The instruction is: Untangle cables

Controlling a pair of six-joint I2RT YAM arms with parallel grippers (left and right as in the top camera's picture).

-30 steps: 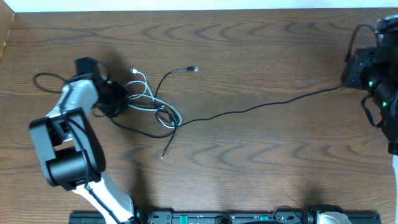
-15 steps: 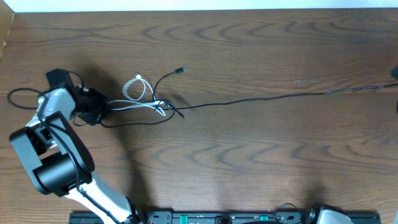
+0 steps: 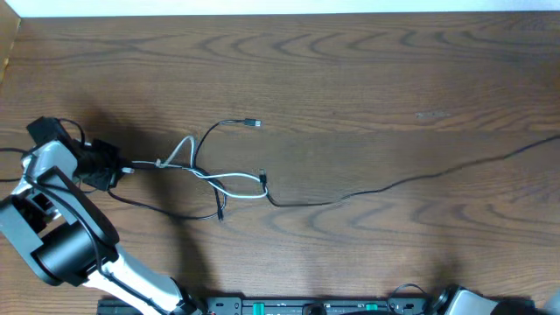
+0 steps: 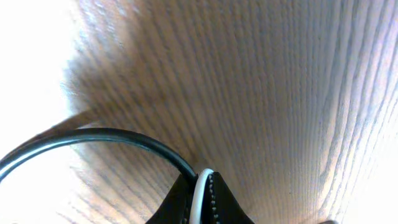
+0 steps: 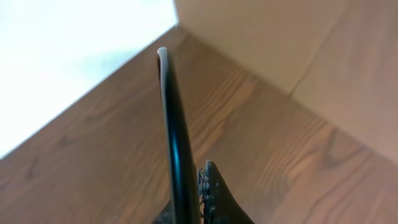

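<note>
The robot's right gripper will move gently to the left in the overhead view next, to the bare wood [image 3: 477, 116] beside the pale scuff, so the stretched black cable goes slack, and then release the cable.
The white cable [image 3: 229, 182] runs from my left gripper [image 3: 112, 170] through a small loop to the table's middle left. It still crosses the black cable [image 3: 394, 185], which stretches off the right edge. The black cable's plug end [image 3: 255, 123] lies free above the crossing. In the left wrist view my left gripper [image 4: 202, 202] is shut on the white cable [image 4: 200, 190]; a black cord [image 4: 93, 137] curves away beside it. My right gripper [image 5: 198, 199] is out of the overhead view and shut on the black cable [image 5: 174, 118].
The wooden table's left edge [image 3: 7, 52] lies close to the left arm [image 3: 61, 236]. A pale wall and the table's far corner [image 5: 177, 25] show in the right wrist view. A black rail [image 3: 306, 306] runs along the front edge.
My left gripper has pulled the white cable leftward. The right arm has gone out of the overhead view to the right with the black cable. The tangle has spread out and loosened.
</note>
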